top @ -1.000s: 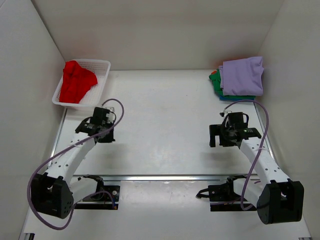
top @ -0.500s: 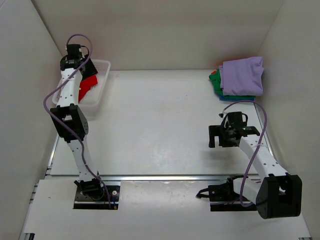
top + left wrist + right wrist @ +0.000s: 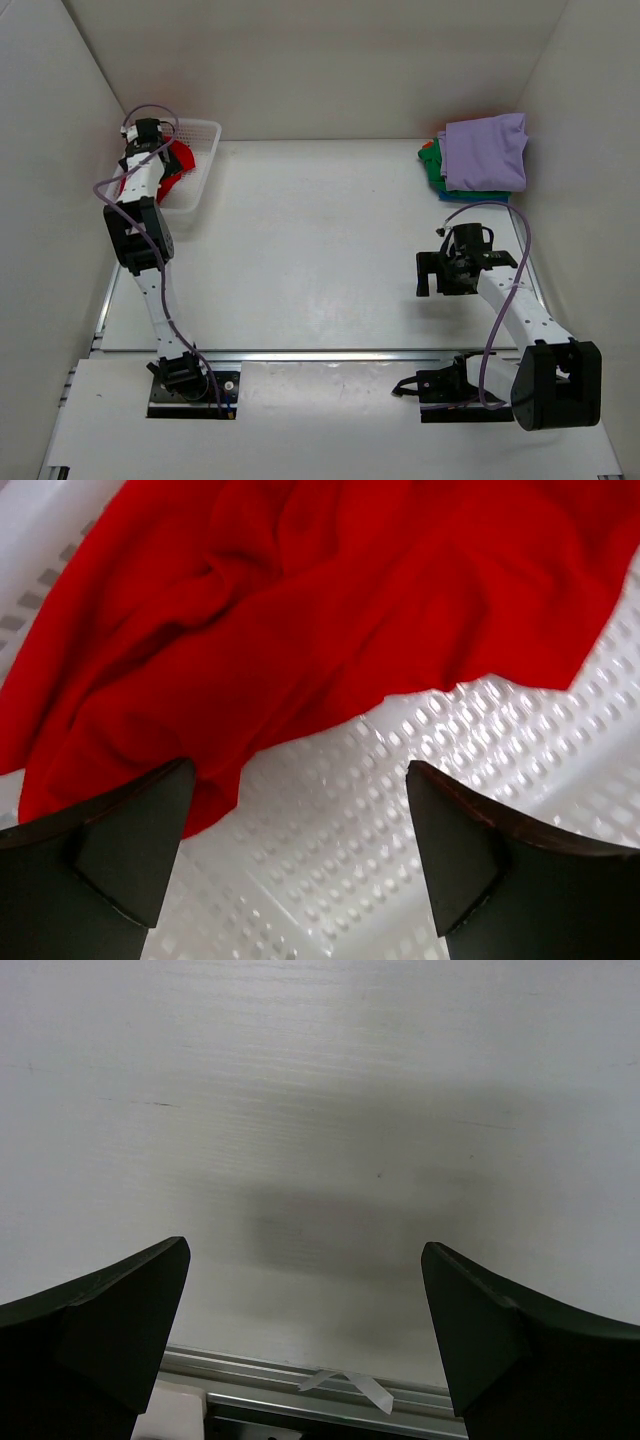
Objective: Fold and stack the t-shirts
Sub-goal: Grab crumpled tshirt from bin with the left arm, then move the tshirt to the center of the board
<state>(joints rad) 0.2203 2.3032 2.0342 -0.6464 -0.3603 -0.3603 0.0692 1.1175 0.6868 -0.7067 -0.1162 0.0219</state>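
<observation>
Next, my left gripper will drop deeper into the mesh basket and close on the red t-shirt's near edge [image 3: 243, 742], since the cloth lies by just one open finger.
A crumpled red t-shirt [image 3: 178, 160] lies in the white mesh basket [image 3: 203, 150] at the back left. My left gripper [image 3: 158, 158] hangs over it, reaching down into the basket. In the left wrist view the red t-shirt [image 3: 330, 610] fills the top, and my left gripper [image 3: 298, 780] is open just above the basket floor [image 3: 480, 780], its left finger at the cloth's edge and nothing between the fingers. A folded lavender t-shirt [image 3: 485, 150] tops a green one [image 3: 432, 165] and a teal one [image 3: 470, 195] at the back right. My right gripper [image 3: 445, 280] is open over bare table [image 3: 305, 1250].
White walls close in the table on the left, back and right. A metal rail [image 3: 300, 1385] with a scrap of tape runs along the table's near edge, just below the right gripper. Purple cables loop off both arms.
The left arm has swung from the table up to the basket and then lowered onto the red t-shirt, its jaws opening from shut. The right arm has hardly moved.
</observation>
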